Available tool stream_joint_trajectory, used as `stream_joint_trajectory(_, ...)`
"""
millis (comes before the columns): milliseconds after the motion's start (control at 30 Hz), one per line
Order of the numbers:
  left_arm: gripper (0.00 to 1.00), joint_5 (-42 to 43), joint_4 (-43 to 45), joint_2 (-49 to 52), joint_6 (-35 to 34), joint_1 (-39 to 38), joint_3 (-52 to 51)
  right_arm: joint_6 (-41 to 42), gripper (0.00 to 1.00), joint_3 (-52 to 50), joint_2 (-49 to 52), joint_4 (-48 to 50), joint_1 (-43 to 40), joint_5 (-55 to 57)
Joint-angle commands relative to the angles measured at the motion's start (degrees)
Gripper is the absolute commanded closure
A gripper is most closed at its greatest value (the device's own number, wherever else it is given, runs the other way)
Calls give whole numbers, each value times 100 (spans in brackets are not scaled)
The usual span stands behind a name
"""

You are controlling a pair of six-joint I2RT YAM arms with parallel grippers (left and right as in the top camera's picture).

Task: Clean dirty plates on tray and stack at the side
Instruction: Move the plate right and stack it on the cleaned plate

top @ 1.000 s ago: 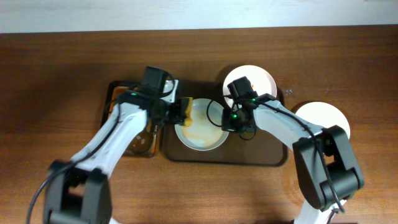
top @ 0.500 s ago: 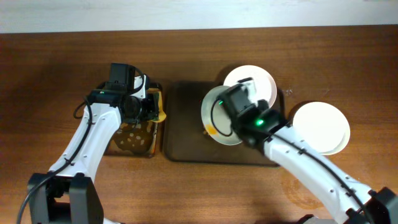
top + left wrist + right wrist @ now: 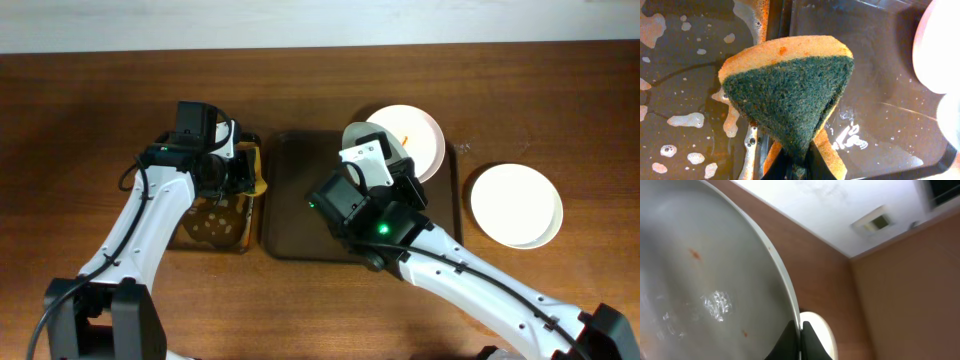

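Note:
The robot's right gripper will next swing off the tray, tilt the plate with orange specks flat and lower it onto the clean white plate (image 3: 515,205), because the side stack is there.
My left gripper (image 3: 238,176) is shut on a yellow sponge with a green scouring face (image 3: 790,95), which it holds above the edge between the soapy basin (image 3: 212,222) and the brown tray (image 3: 300,205). My right gripper (image 3: 800,330) is shut on the rim of a white plate (image 3: 705,280) with small orange specks. That plate (image 3: 362,135) is raised and tilted on edge above the tray. A second plate (image 3: 415,135) with an orange smear lies at the tray's back right. A clean white plate (image 3: 515,205) sits on the table to the right.
The basin (image 3: 680,75) holds dark water with suds. The tray floor (image 3: 880,100) is wet. The raised right arm covers the tray's middle in the overhead view. Wood table lies all around.
My right arm has lifted the plate higher and tipped it onto its edge, shifting it slightly right and back. The left arm with the sponge has moved left from the plate to the basin edge.

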Motion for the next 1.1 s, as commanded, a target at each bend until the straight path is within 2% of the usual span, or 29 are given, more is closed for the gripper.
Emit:
stream_joint_trajectory(0,100,-17,20,-44,109,22,4,831,96,79,-107,-103,-603,-1449)
stream_joint_trajectory(33,100,-17,20,-44,109,22,4,1307,96,83,-109,-254,-1180,-2103)
stream_joint_trajectory(67,100,-17,20,-44,109,22,4,1432,96,87,-114,-306,-1495,-2413)
stream_joint_trajectory(100,100,-17,20,-44,109,22,4,1488,96,90,-114,-326,-1762,-2706)
stream_joint_trajectory(200,100,-17,20,-44,109,22,4,1508,96,90,-114,-372,-3259,-4299)
stream_joint_trajectory(300,100,-17,20,-44,109,22,4,1504,96,85,-111,-546,-4739,-5149)
stream_joint_trajectory(400,100,-17,20,-44,109,22,4,1497,96,63,-98,-852,-5967,-5213)
stream_joint_trajectory(533,100,-17,17,-44,111,22,4,1370,96,-37,-33,-927,-6767,-5213)
stream_joint_trajectory(667,100,-17,17,-44,109,22,4,1285,94,-39,164,-940,-7086,-5366)
stream_joint_trajectory(733,100,-17,17,-44,109,22,4,1285,70,-39,164,-944,-7082,-5556)
stream_joint_trajectory(767,100,-17,17,-44,109,22,4,1283,68,-37,164,-927,-7082,-5855)
stream_joint_trajectory(833,100,-17,17,-44,109,22,4,778,67,-37,164,-763,-7062,-6900)
stream_joint_trajectory(867,100,-17,17,-44,109,22,4,116,65,-37,164,-496,-6961,-8096)
stream_joint_trajectory(933,100,-17,17,-44,109,22,4,-284,49,-37,164,-140,-6645,-9036)
stream_joint_trajectory(1067,100,-17,17,-44,109,22,4,-240,45,-39,389,501,-5652,-8627)
